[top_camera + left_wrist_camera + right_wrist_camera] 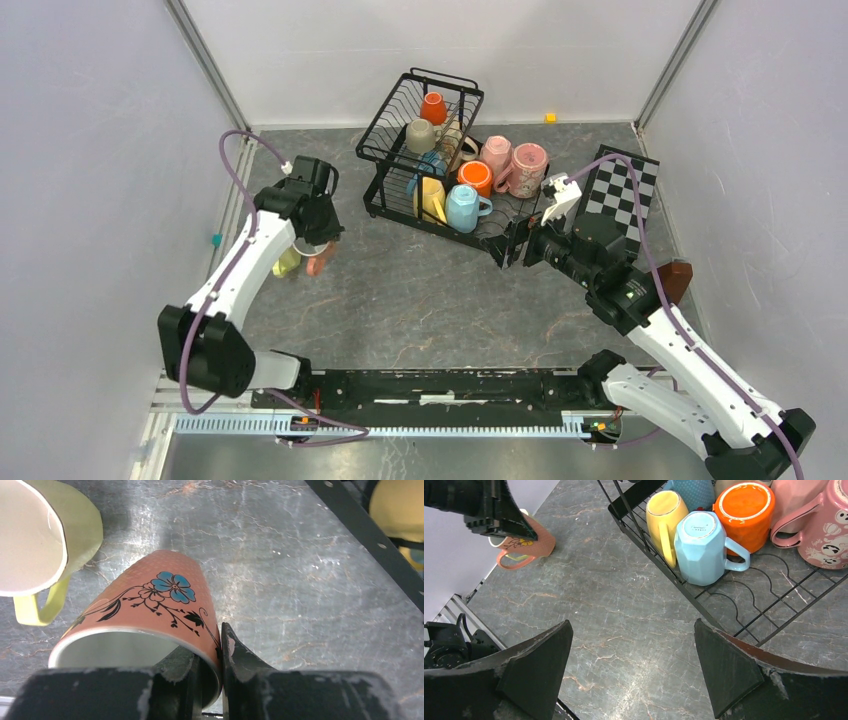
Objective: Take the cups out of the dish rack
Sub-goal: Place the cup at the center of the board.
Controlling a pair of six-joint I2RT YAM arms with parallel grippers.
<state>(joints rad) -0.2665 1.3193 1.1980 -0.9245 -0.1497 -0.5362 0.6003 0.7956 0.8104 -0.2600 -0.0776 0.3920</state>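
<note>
I should next lower the salmon mug with my left gripper onto the table (pixel 167 575) beside the pale yellow mug, because the salmon mug still hangs in midair.
The black wire dish rack (pixel 384 112) stands at the back centre with several cups in it: orange (pixel 433 107) and beige (pixel 420 135) in the upper basket; yellow (pixel 432 198), light blue (pixel 462 207), orange (pixel 476 177) and two pink (pixel 528 168) on the lower tray. My left gripper (pixel 210 645) is shut on the rim of a salmon flowered mug (pixel 150 605), tilted low over the table left of the rack, beside a pale yellow mug (pixel 40 535). My right gripper (pixel 634 665) is open and empty over the table at the rack's front right corner (pixel 510 245).
A black-and-white checkered board (pixel 620 195) lies right of the rack. A brown object (pixel 675 280) sits behind my right arm. The rack's base bar (pixel 370 537) is close to the right of the held mug. Walls enclose the table.
</note>
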